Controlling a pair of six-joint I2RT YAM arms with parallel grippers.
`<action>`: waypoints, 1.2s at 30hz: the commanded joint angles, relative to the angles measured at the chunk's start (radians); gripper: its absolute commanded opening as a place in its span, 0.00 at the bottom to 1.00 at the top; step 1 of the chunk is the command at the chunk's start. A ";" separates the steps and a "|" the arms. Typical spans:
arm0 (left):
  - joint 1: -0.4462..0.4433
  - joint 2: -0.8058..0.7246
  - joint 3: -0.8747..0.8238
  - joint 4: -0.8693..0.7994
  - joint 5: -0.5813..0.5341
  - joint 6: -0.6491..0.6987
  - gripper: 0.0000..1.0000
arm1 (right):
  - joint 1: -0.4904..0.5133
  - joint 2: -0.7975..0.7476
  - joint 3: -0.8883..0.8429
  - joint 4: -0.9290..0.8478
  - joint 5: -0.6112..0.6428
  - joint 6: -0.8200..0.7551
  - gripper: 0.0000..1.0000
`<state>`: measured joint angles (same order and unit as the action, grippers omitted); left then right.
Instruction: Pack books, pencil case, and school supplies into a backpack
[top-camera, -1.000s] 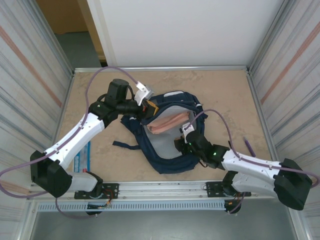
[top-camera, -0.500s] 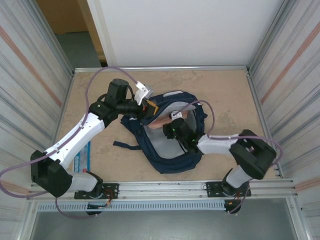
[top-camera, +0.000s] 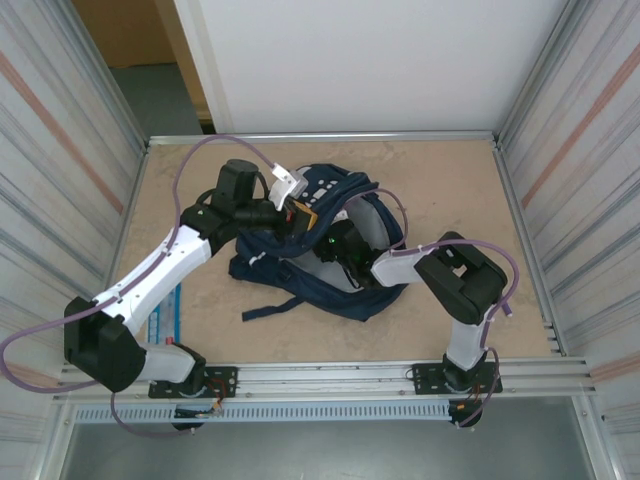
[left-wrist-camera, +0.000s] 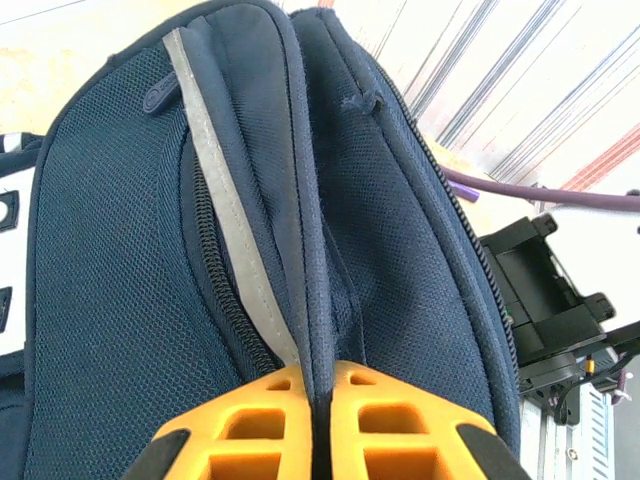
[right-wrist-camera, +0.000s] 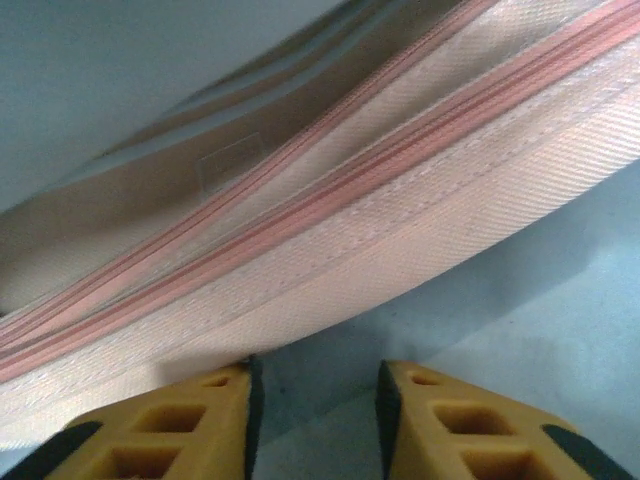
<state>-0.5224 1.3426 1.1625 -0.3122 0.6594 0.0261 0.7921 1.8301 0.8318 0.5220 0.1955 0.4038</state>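
The robot's left gripper will lower the pinched fold of fabric toward the backpack's opening (top-camera: 322, 270) below it and let go of the fabric, since the pencil case is inside.
The navy backpack (top-camera: 300, 285) lies mid-table with its mouth propped up. My left gripper (top-camera: 298, 214) is shut on a fold of the fabric at the backpack's (left-wrist-camera: 130, 230) rim, and the orange fingers (left-wrist-camera: 250, 420) pinch it tight. My right gripper (right-wrist-camera: 315, 375) is deep inside the bag, open, with only grey lining (right-wrist-camera: 500, 300) between its fingers. A peach-pink zipped pencil case (right-wrist-camera: 330, 190) lies just ahead of it, its edge resting on the left fingertip. The right wrist (top-camera: 343, 250) sits in the bag's mouth. The books are out of view.
A flat light-blue oblong (top-camera: 172, 312) lies on the table beside my left arm's base. Corrugated walls close in both sides, and a metal rail (top-camera: 320, 375) runs along the near edge. Bare tabletop (top-camera: 450, 190) lies behind the bag.
My right arm has swung left and pushed into the backpack, and its jaws have widened a little. The bag has shifted left and bunched up, hiding the pink case from above. The left grip has held.
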 joint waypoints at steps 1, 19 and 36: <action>0.010 -0.046 -0.018 0.096 0.012 0.042 0.00 | 0.016 -0.116 -0.027 -0.022 -0.120 -0.054 0.42; 0.015 0.184 0.035 0.108 -0.241 0.189 0.07 | -0.080 -0.804 -0.336 -0.410 -0.105 -0.114 0.50; 0.182 0.065 -0.041 -0.320 -0.614 -0.405 0.53 | -0.167 -0.792 0.060 -0.973 -0.085 0.215 0.70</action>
<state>-0.4252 1.5288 1.2060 -0.5163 0.1112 -0.1608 0.6170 1.0328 0.8944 -0.3180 0.1337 0.5438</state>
